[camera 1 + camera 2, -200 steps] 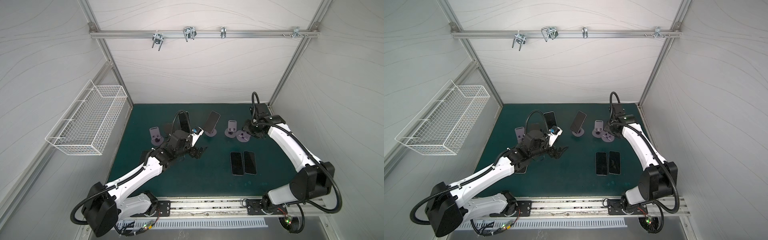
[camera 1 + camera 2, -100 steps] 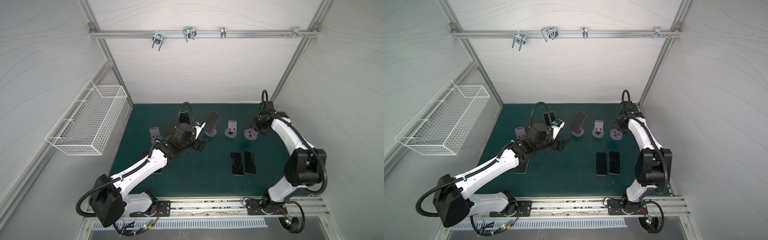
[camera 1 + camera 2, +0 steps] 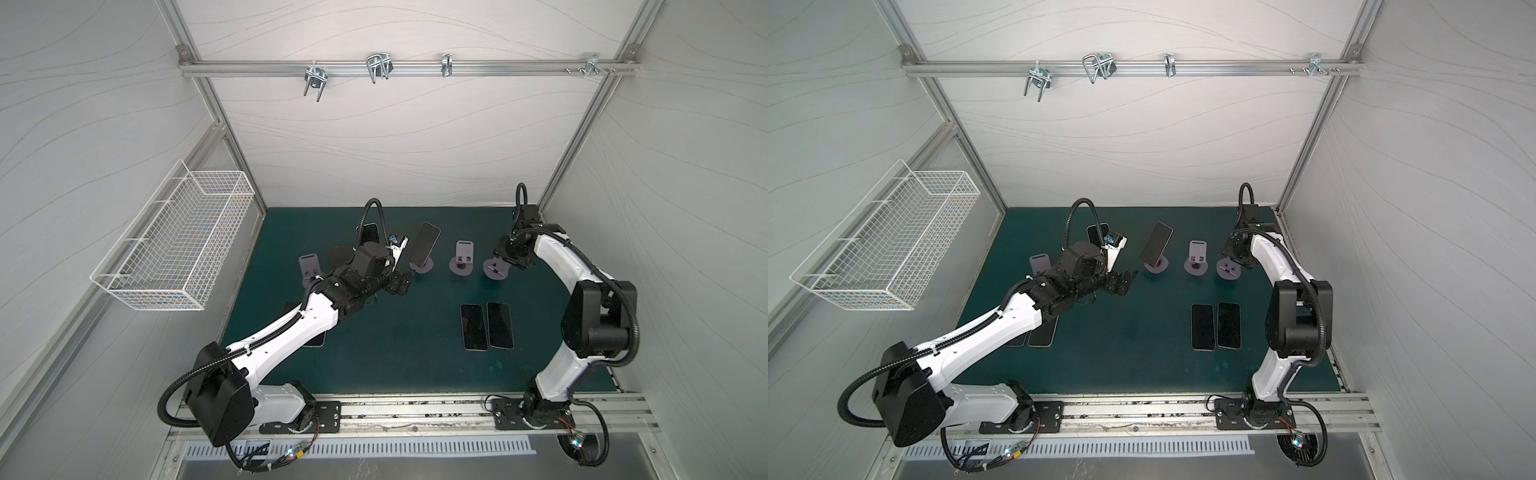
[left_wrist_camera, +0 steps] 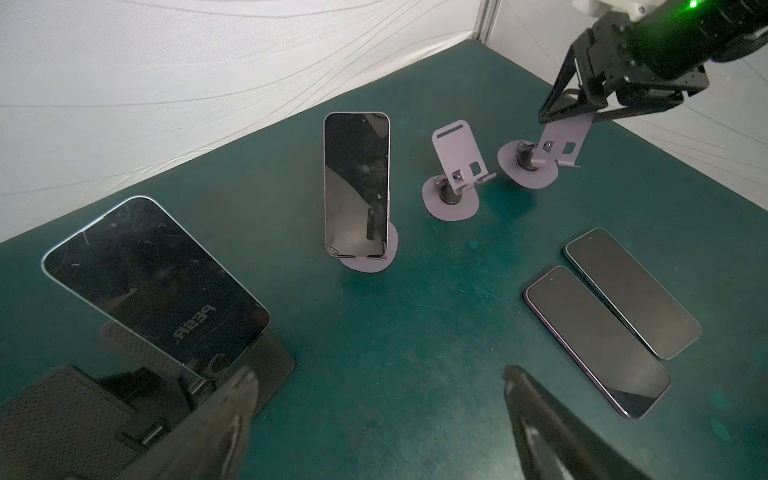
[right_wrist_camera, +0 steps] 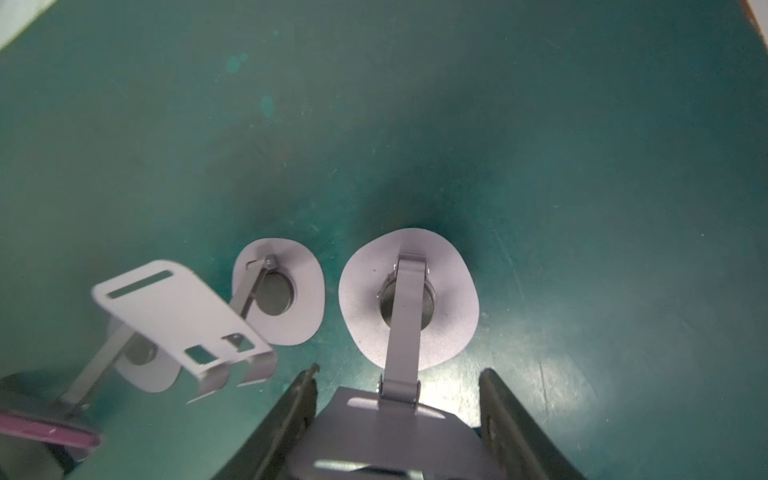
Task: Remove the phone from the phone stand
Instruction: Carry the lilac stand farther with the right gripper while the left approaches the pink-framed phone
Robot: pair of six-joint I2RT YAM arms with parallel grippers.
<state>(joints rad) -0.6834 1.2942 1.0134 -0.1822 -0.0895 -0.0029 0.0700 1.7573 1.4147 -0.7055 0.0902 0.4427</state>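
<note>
The robot's right gripper will next move down toward the neighboring empty lilac stand and release the held stand, since bare tabletop close beside the empty stand is below the gripper.
A dark phone [image 3: 424,247] [image 4: 356,183] leans upright on a lilac phone stand [image 3: 422,267] [image 4: 365,262] at mid-table. My left gripper [image 3: 402,283] [image 3: 1126,282] [image 4: 378,378] hovers open just left of and in front of it, holding nothing. A second phone [image 4: 153,274] [image 3: 370,232] rests on a black stand [image 4: 266,365] close beside the left fingers [image 4: 239,395]. My right gripper [image 3: 505,262] [image 5: 399,372] is shut on the back plate [image 5: 390,432] of the rightmost empty lilac stand [image 3: 496,270] [image 4: 536,166].
An empty lilac stand [image 3: 463,257] [image 5: 178,307] stands between the two. Another empty one [image 3: 309,268] is at the left. Two phones [image 3: 473,326] [image 3: 500,325] lie flat at front right, more phones [image 3: 1042,332] under the left arm. A wire basket [image 3: 178,245] hangs on the left wall.
My left arm has reached further back and right, bringing its open gripper closer to the phone on the lilac stand. My right arm has drawn its elbow in, its gripper staying at the rightmost stand.
</note>
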